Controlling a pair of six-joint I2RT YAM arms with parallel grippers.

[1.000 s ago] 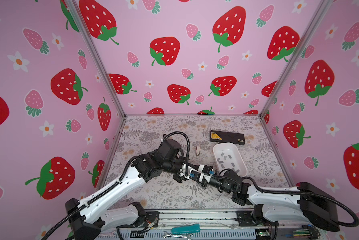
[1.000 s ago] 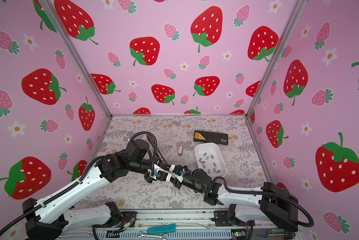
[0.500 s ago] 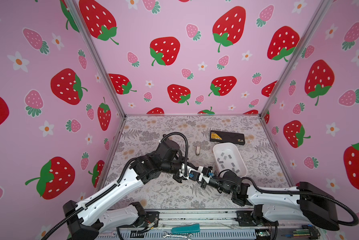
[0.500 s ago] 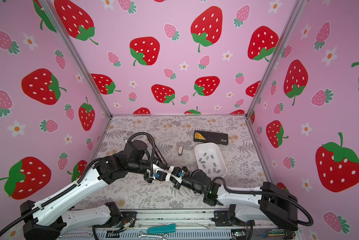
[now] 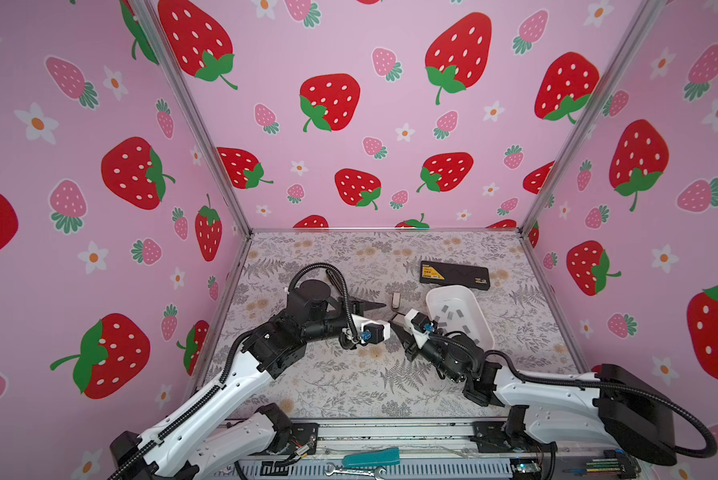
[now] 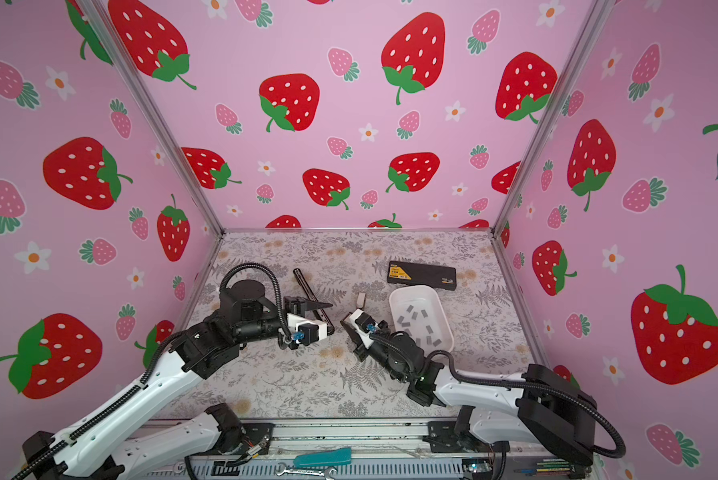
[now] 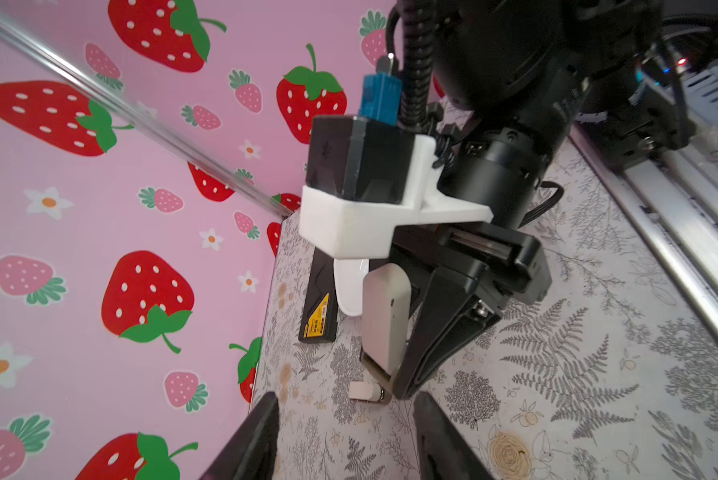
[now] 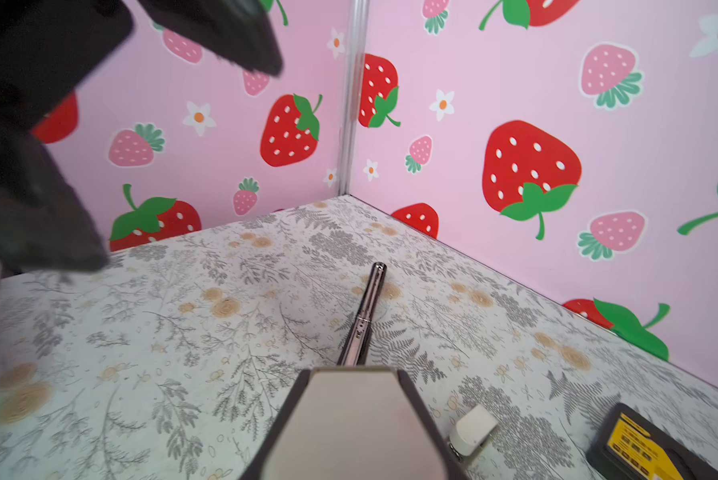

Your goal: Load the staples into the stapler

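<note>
The gap between the black rod and the small white piece lies empty, so the robot's right gripper should next tilt downward, lower outward into that gap (image 6: 343,302) (image 8: 432,394) and release the white stapler.
A small white stapler (image 7: 384,316) is gripped in my right gripper (image 8: 353,372), which is shut on it above the floral mat; the stapler's body (image 8: 353,424) fills the space between the jaws. My left gripper (image 7: 345,415) faces it from a short distance, open, with nothing between its fingers (image 7: 261,432). In both top views the two grippers (image 5: 384,318) (image 5: 399,326) are close together at mid-table but apart. Several grey staples (image 5: 446,309) lie in a white tray (image 5: 432,293) beside the right arm.
A black box with a yellow label (image 5: 455,274) lies behind the tray. On the mat are a thin black rod (image 8: 365,311) and a small white piece with a metal end (image 7: 363,391). Pink strawberry walls enclose three sides.
My left gripper, shut and up against the white stapler a second ago, has opened and drawn back to the left. The right gripper still holds the white stapler.
</note>
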